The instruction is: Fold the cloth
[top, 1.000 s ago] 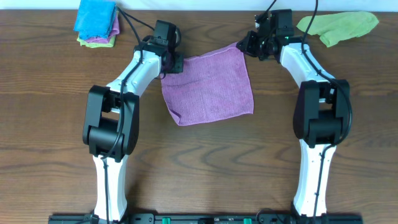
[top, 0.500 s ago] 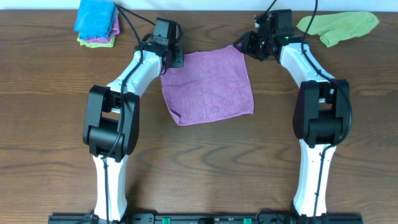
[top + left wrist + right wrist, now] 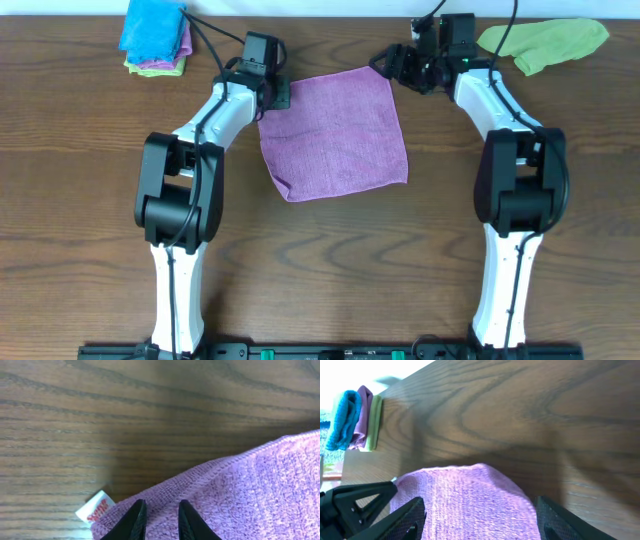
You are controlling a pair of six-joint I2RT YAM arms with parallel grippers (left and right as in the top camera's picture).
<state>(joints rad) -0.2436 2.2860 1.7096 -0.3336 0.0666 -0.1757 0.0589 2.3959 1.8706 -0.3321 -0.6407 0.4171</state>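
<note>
My right gripper should next lift, go back along its side of the cloth [image 3: 335, 135], then lower onto the cloth's near corner.
The purple cloth [image 3: 335, 135] lies spread flat on the wooden table, with its near-left corner slightly curled. My left gripper [image 3: 279, 94] is at the cloth's far-left corner. In the left wrist view, the narrow left gripper [image 3: 162, 502] is partly open over the cloth [image 3: 240, 495] beside a white tag [image 3: 95, 510]. My right gripper [image 3: 390, 64] stands open at the far-right corner. In the right wrist view, the wide-apart fingers [image 3: 405, 520] flank the cloth [image 3: 465, 500] without gripping it.
A stack of folded blue, purple and green cloths [image 3: 155, 38] sits at the far left, also seen in the right wrist view as the stack [image 3: 355, 420]. A loose green cloth [image 3: 545, 42] lies at the far right. Bare wood surrounds the purple cloth.
My right gripper has opened and let go of the far-right corner, which now lies flat. My left gripper shifted slightly toward the far edge, stretching the cloth's far side straight.
</note>
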